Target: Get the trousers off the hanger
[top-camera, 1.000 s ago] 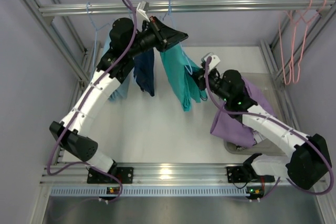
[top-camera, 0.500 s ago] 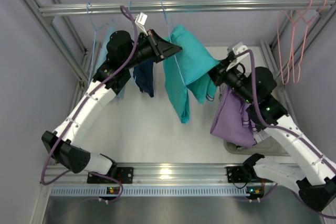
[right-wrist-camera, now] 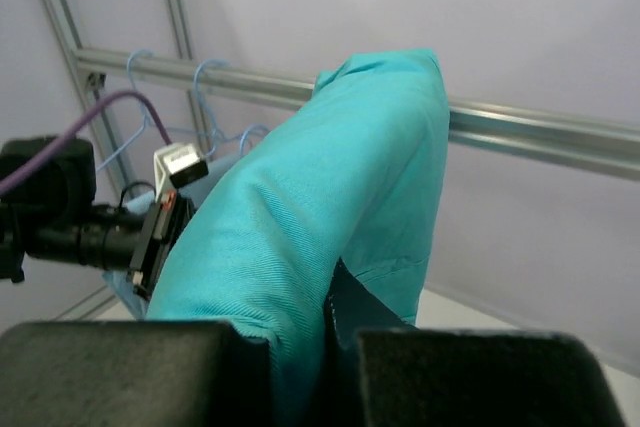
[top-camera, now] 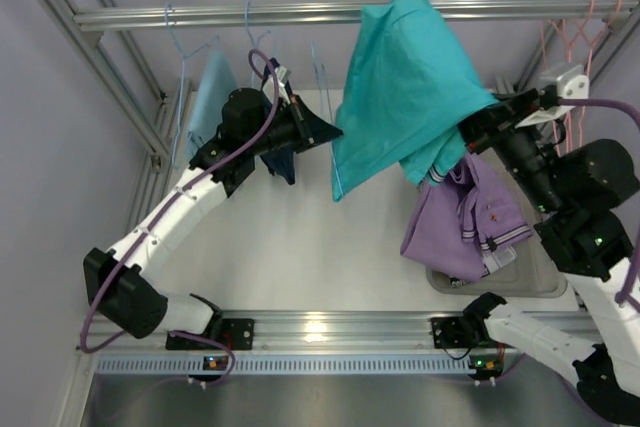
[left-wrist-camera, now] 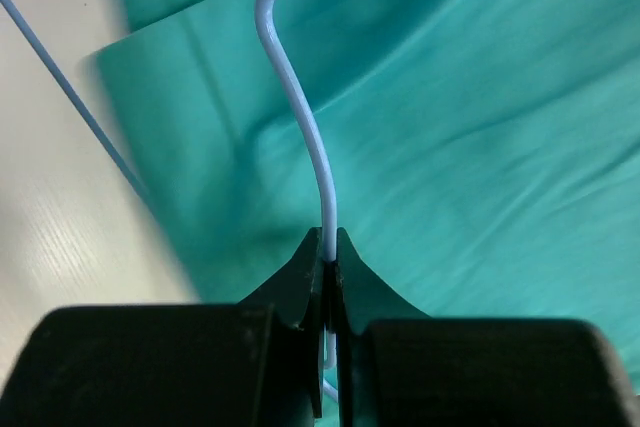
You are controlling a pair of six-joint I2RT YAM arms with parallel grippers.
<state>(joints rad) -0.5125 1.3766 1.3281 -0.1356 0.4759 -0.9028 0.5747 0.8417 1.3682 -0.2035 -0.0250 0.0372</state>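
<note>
My right gripper draws the trousers (top-camera: 410,77) away toward the pink hangers next, then goes down over the tray's purple garment side, as my left gripper holds the hanger.
The teal trousers (top-camera: 410,77) hang bunched high up, reaching the rail. My right gripper (top-camera: 470,137) is shut on them from the right; in the right wrist view the cloth (right-wrist-camera: 330,187) is pinched in the gripper (right-wrist-camera: 335,307). My left gripper (top-camera: 335,132) is shut on the hanger (top-camera: 322,82), which here is a thin light-blue wire, not pink. The left wrist view shows the wire (left-wrist-camera: 300,97) clamped in the gripper (left-wrist-camera: 328,247) with the trousers (left-wrist-camera: 480,147) behind. Whether cloth still lies over the hanger is hidden.
The metal rail (top-camera: 200,15) crosses the back. A light-blue garment (top-camera: 212,97) and a navy one (top-camera: 280,162) hang on blue hangers at the left. Empty pink hangers (top-camera: 575,32) hang at the far right. A purple garment (top-camera: 460,217) drapes over a tray (top-camera: 540,277).
My right gripper has risen and pulled the trousers up and to the right, up to the rail. My left gripper has dropped lower with the hanger wire.
</note>
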